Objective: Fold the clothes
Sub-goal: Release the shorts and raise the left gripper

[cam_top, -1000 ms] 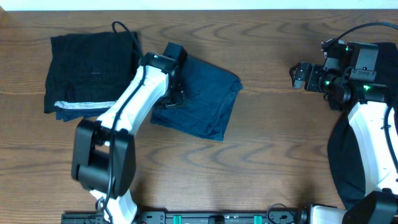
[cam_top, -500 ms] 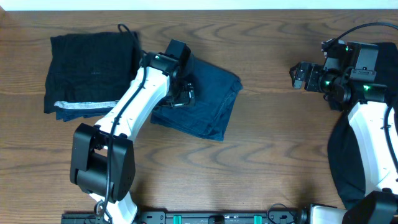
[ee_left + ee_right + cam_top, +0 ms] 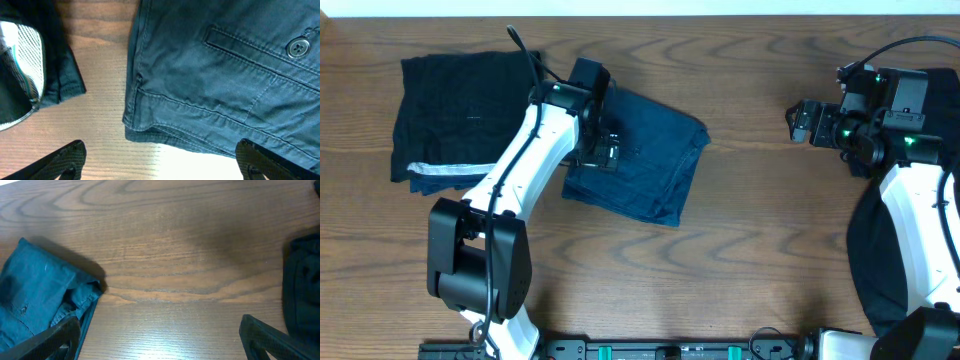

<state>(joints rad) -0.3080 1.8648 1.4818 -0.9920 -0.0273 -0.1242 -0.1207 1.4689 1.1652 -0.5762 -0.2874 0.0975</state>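
Observation:
My left gripper lowers onto the denim's near corner by the black garment [image 3: 572,190] [image 3: 136,122] next and closes, since that corner lies below it, between its open fingers.
A folded blue denim garment [image 3: 650,160] lies at the table's middle left, and its button and pocket seam show in the left wrist view [image 3: 225,85]. A folded black garment with a grey striped edge [image 3: 460,125] lies to its left. My left gripper [image 3: 598,150] is open and empty, hovering over the denim's left edge [image 3: 160,165]. My right gripper [image 3: 800,122] is open and empty at the far right, above bare wood [image 3: 160,340]. The denim's corner shows at the left of the right wrist view [image 3: 40,295].
A dark heap of cloth [image 3: 865,250] lies at the table's right edge, beside the right arm; part of it shows in the right wrist view [image 3: 302,285]. Bare wood lies between the denim and the right gripper.
My left gripper has shifted a little left and back over the denim's left edge. The right arm and both garments have not moved.

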